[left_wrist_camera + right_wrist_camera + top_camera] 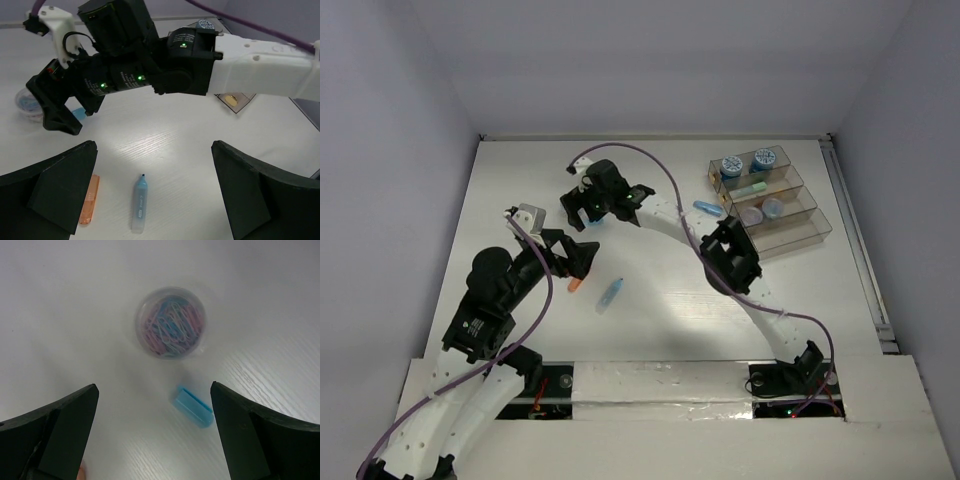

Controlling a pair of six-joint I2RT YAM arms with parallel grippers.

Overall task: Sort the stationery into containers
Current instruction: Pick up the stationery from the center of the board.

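My right gripper moves down past the blue cap next, before it grabs the jar of paper clips (pixel 171 324).
The clear stepped containers (pixel 798 214) stand at the back right. They hold two blue rolls (pixel 731 166), a green stick (pixel 752 189) and two small jars (pixel 751 215). A light-blue stick (pixel 706 207) lies just left of the rack. My left gripper (pixel 155 195) is open above a light-blue marker (pixel 139 203) and an orange stick (pixel 88 198); both also show in the top view, the marker (pixel 610 293) and the orange stick (pixel 576 285). My right gripper (pixel 155 430) is open and empty, hovering over a jar of paper clips (pixel 171 322) and a blue cap (pixel 194 406).
The right arm (pixel 740 265) arcs across the table's middle, from its base to the back left. Its gripper (pixel 60 110) fills the upper part of the left wrist view, close ahead of my left gripper (pixel 575 255). White walls close in the table.
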